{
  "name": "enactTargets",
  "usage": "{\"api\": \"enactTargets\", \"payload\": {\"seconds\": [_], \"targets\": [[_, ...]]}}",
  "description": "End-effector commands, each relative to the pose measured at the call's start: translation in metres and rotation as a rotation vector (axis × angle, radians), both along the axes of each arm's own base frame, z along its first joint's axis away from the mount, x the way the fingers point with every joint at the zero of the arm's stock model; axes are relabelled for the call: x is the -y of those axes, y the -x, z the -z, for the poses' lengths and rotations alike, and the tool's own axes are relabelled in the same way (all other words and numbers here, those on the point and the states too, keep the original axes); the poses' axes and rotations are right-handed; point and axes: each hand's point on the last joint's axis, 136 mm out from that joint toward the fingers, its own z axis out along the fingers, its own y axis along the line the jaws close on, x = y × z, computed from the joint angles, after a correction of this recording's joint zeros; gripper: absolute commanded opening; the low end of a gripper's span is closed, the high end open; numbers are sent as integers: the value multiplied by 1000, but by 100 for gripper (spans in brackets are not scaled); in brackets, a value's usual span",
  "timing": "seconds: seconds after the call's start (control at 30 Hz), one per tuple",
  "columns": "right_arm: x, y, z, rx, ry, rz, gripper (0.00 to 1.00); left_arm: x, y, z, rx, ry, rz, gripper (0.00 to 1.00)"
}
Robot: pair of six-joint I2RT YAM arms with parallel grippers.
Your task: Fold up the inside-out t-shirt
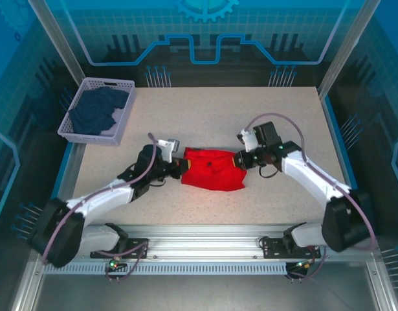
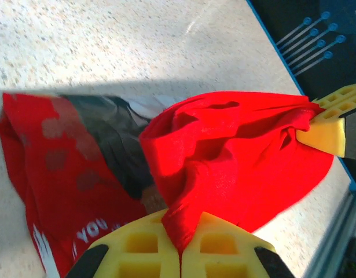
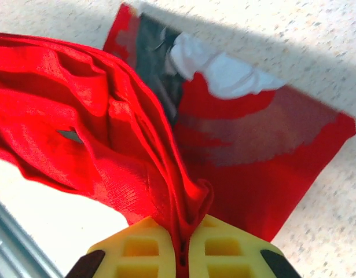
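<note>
My left gripper will next carry the fold outward and down over the far edge of the uncovered printed layer below to release it.
The inside-out t-shirt (image 1: 211,170) is a bunched red bundle in the middle of the table, stretched between both grippers. My left gripper (image 1: 180,163) is shut on a fold at its left end; up close, the yellow fingertips (image 2: 180,246) pinch red cloth (image 2: 235,150). My right gripper (image 1: 241,159) is shut on the right end, its pads (image 3: 183,252) clamped on a gathered ridge of the shirt (image 3: 108,145). A dark and white print (image 3: 224,87) shows on a lower layer lying flat, with white lettering (image 2: 94,231) in the left wrist view. The right gripper's yellow finger (image 2: 331,124) shows there too.
A lavender basket (image 1: 75,133) at the back left holds a dark navy garment (image 1: 98,110). The speckled tabletop (image 1: 250,110) lies bare behind and in front of the shirt. Blue walls border the table, and a metal rail (image 1: 205,243) runs along the near edge.
</note>
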Motion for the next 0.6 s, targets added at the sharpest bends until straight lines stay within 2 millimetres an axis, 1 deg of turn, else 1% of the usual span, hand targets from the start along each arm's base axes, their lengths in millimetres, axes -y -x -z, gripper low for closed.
{"api": "enactTargets", "payload": {"seconds": [0.0,0.1,0.27,0.33,0.4,0.47,0.53,0.57], "targets": [[11,-26,11,-37,77,45,10,-4,-31,10,-18,-63,-26,0],[16,-44,27,-84,124,70,12,-5,-56,21,-43,-105,-41,0],[33,-72,62,-173,214,124,14,-7,-94,51,-100,-148,-74,1],[33,-82,75,-189,236,125,16,-10,-106,62,-121,-166,-89,2],[29,-91,85,-207,241,115,18,-16,-114,70,-145,-191,-115,2],[27,-102,94,-218,249,109,22,-22,-119,79,-163,-212,-139,3],[26,-113,98,-216,247,109,28,-25,-125,86,-169,-220,-156,5],[25,-119,96,-215,243,111,30,-25,-127,88,-172,-221,-154,7]]}}
